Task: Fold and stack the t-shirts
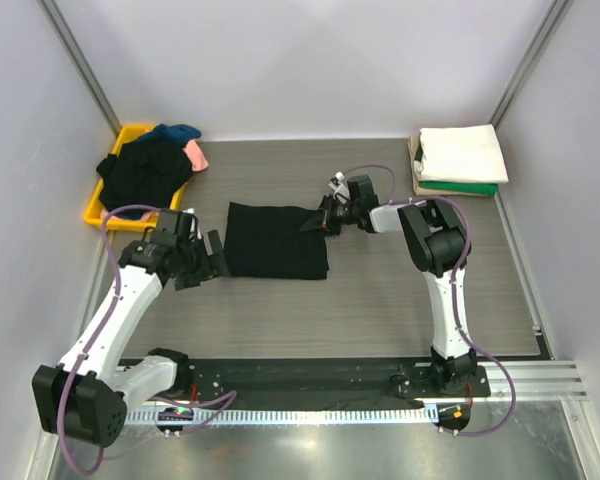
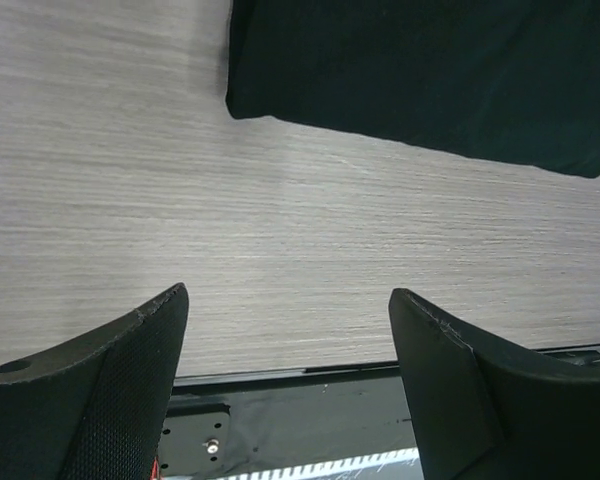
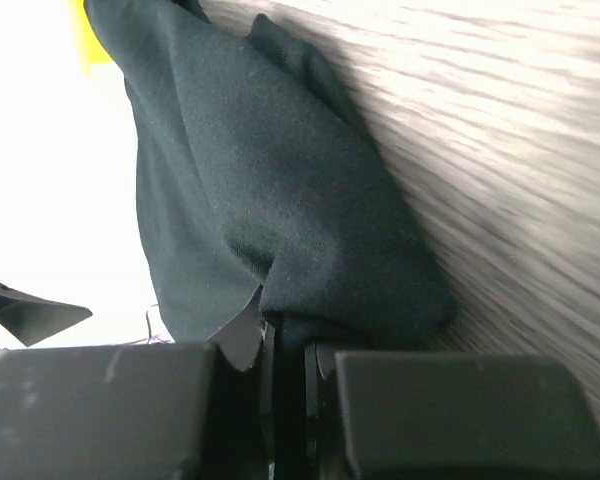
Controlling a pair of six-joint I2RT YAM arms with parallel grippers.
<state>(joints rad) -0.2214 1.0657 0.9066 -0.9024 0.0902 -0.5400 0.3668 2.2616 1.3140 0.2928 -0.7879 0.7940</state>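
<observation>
I will raise my right gripper, move it outward over the white shirt atop the stack (image 1: 462, 156) and release, because the black t-shirt (image 1: 275, 240) is already folded into a rectangle.
A black t-shirt (image 1: 275, 240) lies partly folded on the table's middle; it also shows in the left wrist view (image 2: 420, 70). My right gripper (image 1: 316, 222) is shut on its right edge, and the cloth (image 3: 280, 200) bunches up over the closed jaws. My left gripper (image 1: 212, 258) is open and empty just left of the shirt's near-left corner, its fingers (image 2: 130, 350) above bare table. A stack of folded shirts, white (image 1: 462, 152) on top of green (image 1: 460, 187), sits at the back right. A heap of unfolded shirts, black (image 1: 145, 168), blue (image 1: 177, 131) and pink (image 1: 197, 156), lies at the back left.
The yellow plastic tray (image 1: 94, 208) holds the unfolded heap at the back left. Grey walls enclose the table on three sides. A black rail (image 2: 280, 420) runs along the near edge by the arm bases.
</observation>
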